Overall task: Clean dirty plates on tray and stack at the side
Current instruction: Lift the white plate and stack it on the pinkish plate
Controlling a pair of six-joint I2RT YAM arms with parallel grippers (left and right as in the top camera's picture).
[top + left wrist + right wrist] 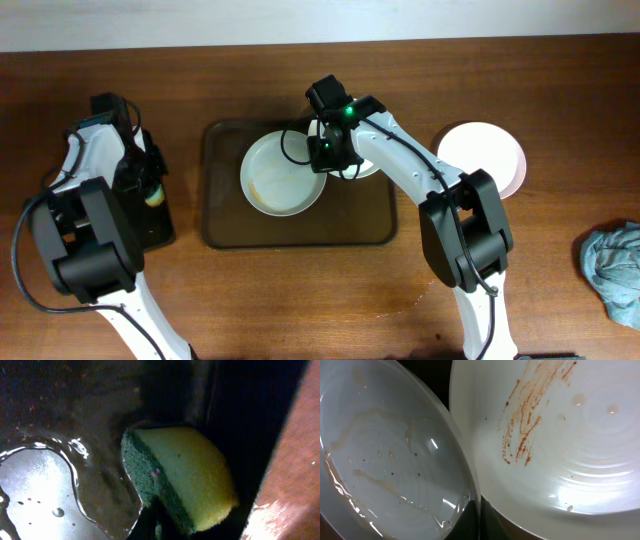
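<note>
My right gripper lifts its wet plate across onto the pinkish plate (482, 160) next and releases the wet plate's rim, as the pinkish plate already lies to the right in the overhead view.
The dark-brown tray (300, 235) holds two plates. The left plate (283, 175) is wet with pale smears, and it also shows in the right wrist view (385, 455). The right plate (368, 167), streaked orange-brown (545, 425), lies partly under my right arm. My right gripper (330, 150) sits where their rims meet (480, 520), its fingers closed on the wet plate's thin rim. A third plate (485, 155) lies on the table at the right. My left gripper (148, 185) is shut on a yellow-green sponge (190, 475) over the black tray.
The narrow black tray (160, 225) at the far left holds a puddle of water (35, 485). A crumpled blue cloth (612, 265) lies at the right edge of the wooden table (300, 300).
</note>
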